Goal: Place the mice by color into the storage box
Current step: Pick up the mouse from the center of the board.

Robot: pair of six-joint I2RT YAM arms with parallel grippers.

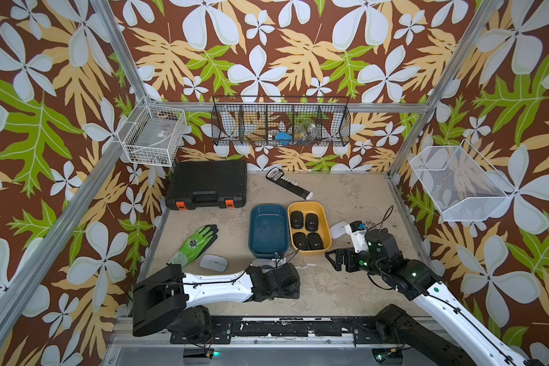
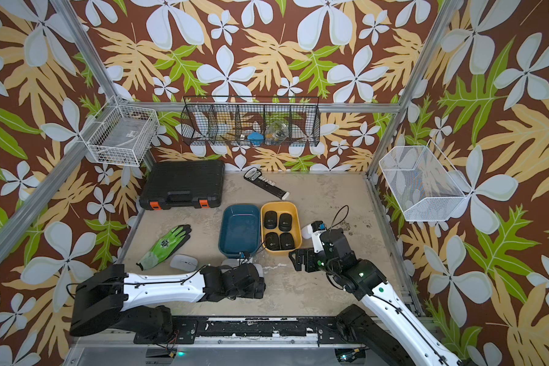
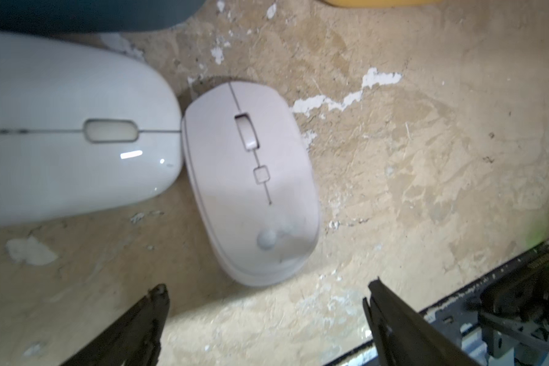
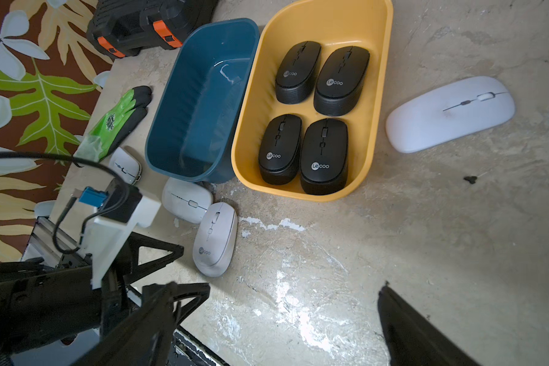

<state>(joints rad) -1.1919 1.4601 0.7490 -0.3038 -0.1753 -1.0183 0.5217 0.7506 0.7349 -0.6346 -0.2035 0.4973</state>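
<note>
The left gripper moves outward and down over the middle of the matte white mouse [image 3: 262,192] next, because the mouse's rear end faces the gap between the gripper's open fingers.
The storage box is two bins side by side: a blue bin [image 1: 268,231], empty, and a yellow bin [image 1: 306,209] holding several black mice [image 1: 311,221]. Of the white mice, one [image 1: 213,262] lies by the glove and one [image 1: 338,229] right of the yellow bin. Two more sit at the blue bin's front corner: a glossy one [image 3: 70,130] touching a matte one [image 3: 251,183]. My left gripper [image 3: 268,288] is open just short of the matte one. My right gripper [image 4: 278,288] is open over bare table in front of the yellow bin [image 4: 374,79].
A black tool case [image 1: 206,183] stands at the back left. A green glove [image 1: 197,242] lies left of the blue bin, and a black strip [image 1: 289,183] lies behind the bins. Wire baskets [image 1: 281,125] hang on the walls.
</note>
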